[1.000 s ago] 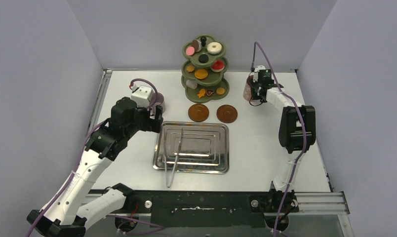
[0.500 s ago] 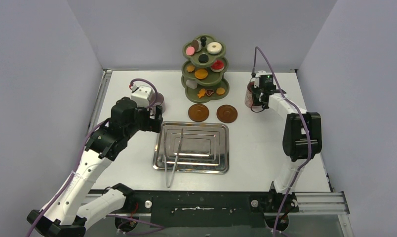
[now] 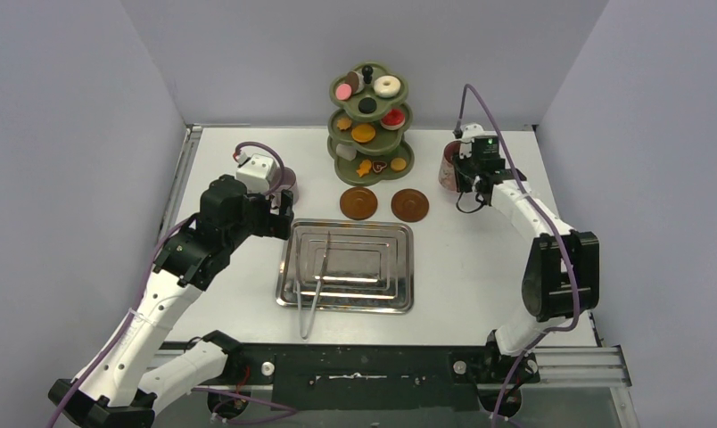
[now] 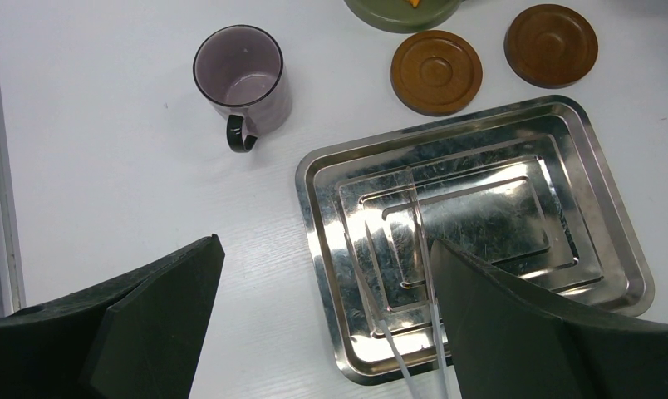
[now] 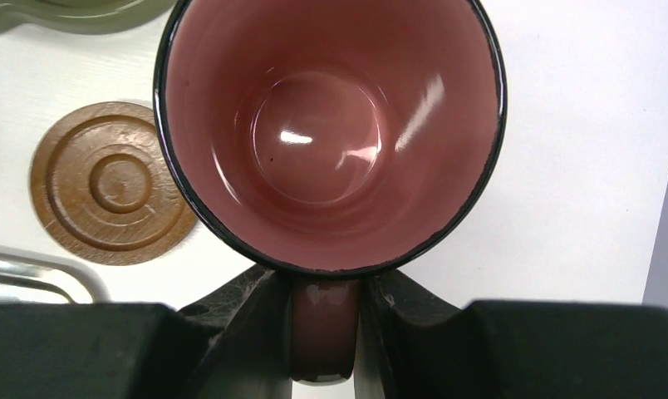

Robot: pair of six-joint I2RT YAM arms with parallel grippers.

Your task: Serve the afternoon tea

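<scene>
I should next move the mug in my right gripper back toward the brown coaster nearest the pink mug (image 3: 410, 205) and down onto it, then open, because that coaster is empty.
My right gripper (image 5: 325, 287) is shut on the handle of the pink mug (image 5: 322, 125), which is held upright off the table at the back right (image 3: 448, 169), right of the two brown coasters (image 3: 358, 203) (image 3: 410, 205). Both coasters (image 5: 106, 187) lie left of the mug. The olive-green three-tier stand (image 3: 407, 166) holds a donut (image 3: 388, 86) and several other sweets. My left gripper (image 4: 324, 245) is open and empty above the tray's left edge. The mauve mug (image 4: 241, 76) stands on the table beyond it, handle toward me.
A shiny steel tray (image 3: 403, 267) lies at the table's middle with clear plastic tongs (image 3: 315, 285) across its left part, their ends over the near rim. Grey walls close in the back and both sides.
The right arm's elbow has swung toward the near right and its wrist has turned, with the pink mug still held at about the same spot. The left arm has not moved.
</scene>
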